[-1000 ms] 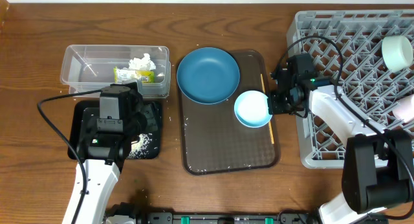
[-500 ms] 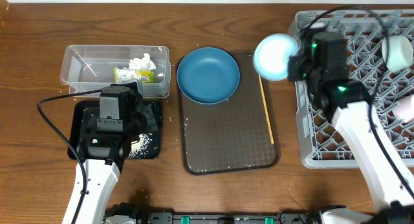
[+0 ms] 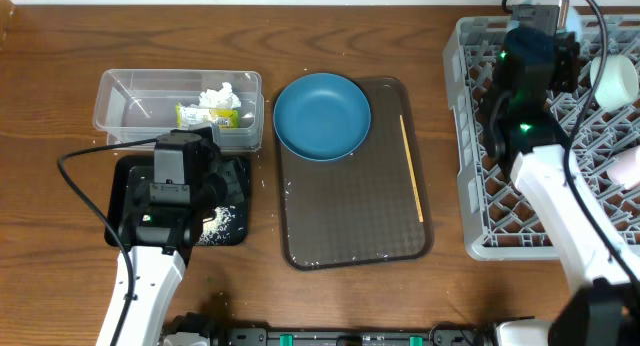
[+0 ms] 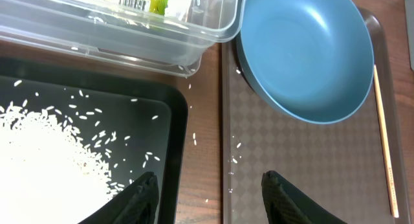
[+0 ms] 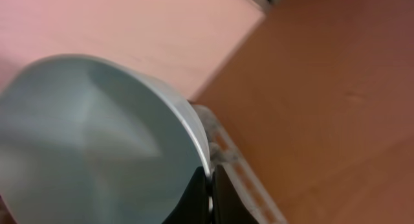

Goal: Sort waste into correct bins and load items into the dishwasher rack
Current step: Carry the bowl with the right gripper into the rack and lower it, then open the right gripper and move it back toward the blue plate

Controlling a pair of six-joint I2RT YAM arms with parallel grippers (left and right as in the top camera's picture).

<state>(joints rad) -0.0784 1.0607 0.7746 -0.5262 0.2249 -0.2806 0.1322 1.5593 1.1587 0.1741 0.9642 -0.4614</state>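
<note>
The open slots beside the white bowl lie below the right gripper, so next it needs to lower toward the rack [image 3: 500, 186] slots there and let go of the mint-green bowl's rim.
My right gripper [image 5: 208, 185] is shut on the rim of the mint-green bowl [image 5: 97, 140]. In the overhead view its wrist [image 3: 535, 46] is over the far left corner of the grey dishwasher rack [image 3: 500, 186] and hides the bowl. The white bowl [image 3: 612, 81] and pink cup [image 3: 628, 166] lie in the rack. The blue plate [image 3: 322, 116] and chopstick [image 3: 412, 166] rest on the brown tray [image 3: 350, 226]. My left gripper [image 4: 208, 182] is open and empty over the black tray's [image 3: 125, 186] right edge. Rice [image 4: 39, 166] lies in that tray.
The clear tub [image 3: 130, 101] at the back left holds the yellow-green wrapper [image 3: 205, 116] and white tissue [image 3: 218, 94]. A few rice grains lie on the table and brown tray between my left fingers. The plate [image 4: 304, 52] overhangs the brown tray's far left corner.
My right arm lifted the mint-green bowl off the brown tray and carried it up and right to the rack's far left corner. The left arm has not moved.
</note>
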